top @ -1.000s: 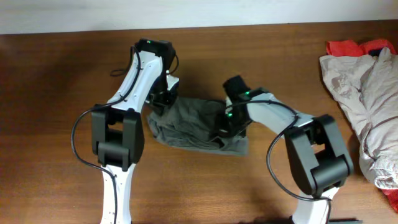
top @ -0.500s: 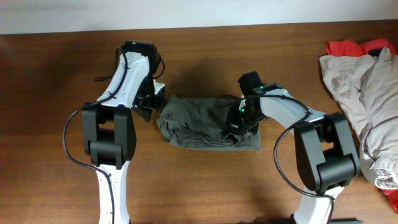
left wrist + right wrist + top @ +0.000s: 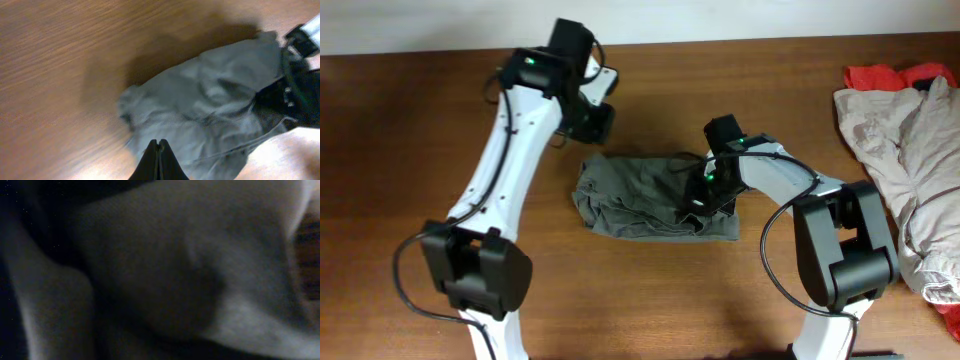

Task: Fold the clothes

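Note:
The cloth lies bunched there, so my right gripper needs to stay low, pull the held part of the shorts [image 3: 640, 195] slightly toward the beige garment, and then open.
The grey-olive shorts [image 3: 640, 195] lie crumpled in a rough rectangle at the middle of the wooden table [image 3: 410, 150]. My right gripper [image 3: 705, 195] is pressed down into their right part and shut on the cloth. The right wrist view shows mostly dark grey fabric [image 3: 200, 265] close up, with a strip of the wooden table at the right edge, and the fingers are hidden there. My left gripper [image 3: 597, 122] hangs in the air above the shorts' far left corner, apart from them. In the left wrist view its fingertips [image 3: 159, 143] are shut with nothing between them, above the shorts [image 3: 210, 105].
A pale beige garment [image 3: 910, 150] is heaped at the right edge of the table, with a red cloth [image 3: 885, 76] under its far end. The right arm [image 3: 300, 95] shows at the right of the left wrist view.
The right gripper dragged the shorts to the right, then stayed still. The left gripper left the shorts' left edge, then rose and swung back toward the far side.

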You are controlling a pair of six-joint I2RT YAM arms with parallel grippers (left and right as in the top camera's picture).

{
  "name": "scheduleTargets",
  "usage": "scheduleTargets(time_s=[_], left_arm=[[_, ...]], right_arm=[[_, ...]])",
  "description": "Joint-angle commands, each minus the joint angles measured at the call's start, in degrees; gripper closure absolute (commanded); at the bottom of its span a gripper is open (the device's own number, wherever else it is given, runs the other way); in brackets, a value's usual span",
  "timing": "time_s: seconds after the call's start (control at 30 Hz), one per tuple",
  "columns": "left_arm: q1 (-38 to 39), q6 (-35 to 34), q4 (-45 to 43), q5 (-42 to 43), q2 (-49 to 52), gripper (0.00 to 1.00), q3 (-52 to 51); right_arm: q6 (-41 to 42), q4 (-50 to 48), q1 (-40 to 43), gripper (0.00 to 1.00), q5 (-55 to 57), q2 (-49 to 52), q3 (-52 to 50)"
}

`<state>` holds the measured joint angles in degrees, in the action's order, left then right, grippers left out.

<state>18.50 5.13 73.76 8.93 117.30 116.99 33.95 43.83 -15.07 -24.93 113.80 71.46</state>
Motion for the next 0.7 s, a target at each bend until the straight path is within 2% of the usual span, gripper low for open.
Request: scheduleTargets(time_s=[0.0,0.27,0.37,0.47,0.67], left_arm=[[2.08,1.05,-2.34,3.56,4.24,1.0,-6.62],[4.57,2.23,-4.33,1.55,5.92,1.0,-22.03],[3.69,-0.76,-3.67,-3.13,5.92,1.0,-26.49],[1.9,-3.5,-3.02,-6.32,5.92,1.0,-29.16],[-1.73,-4.09,-3.26,-6.19,5.92,1.0,-29.7]], right_arm=[[-1.2,-0.72,0.44,0.96,0.35,0.79,-0.31],[-2.19,-1.16,0.74,0.96,-1.38,0.79,-0.31],[-1.97,-1.11,1.81,0.96,-0.7,0.79,-0.31],[-2.01,-0.28,3.67,0.96,2.1,0.79,-0.31],[-2.4,0.9,7.54,0.96,4.63,0.79,-0.31]])
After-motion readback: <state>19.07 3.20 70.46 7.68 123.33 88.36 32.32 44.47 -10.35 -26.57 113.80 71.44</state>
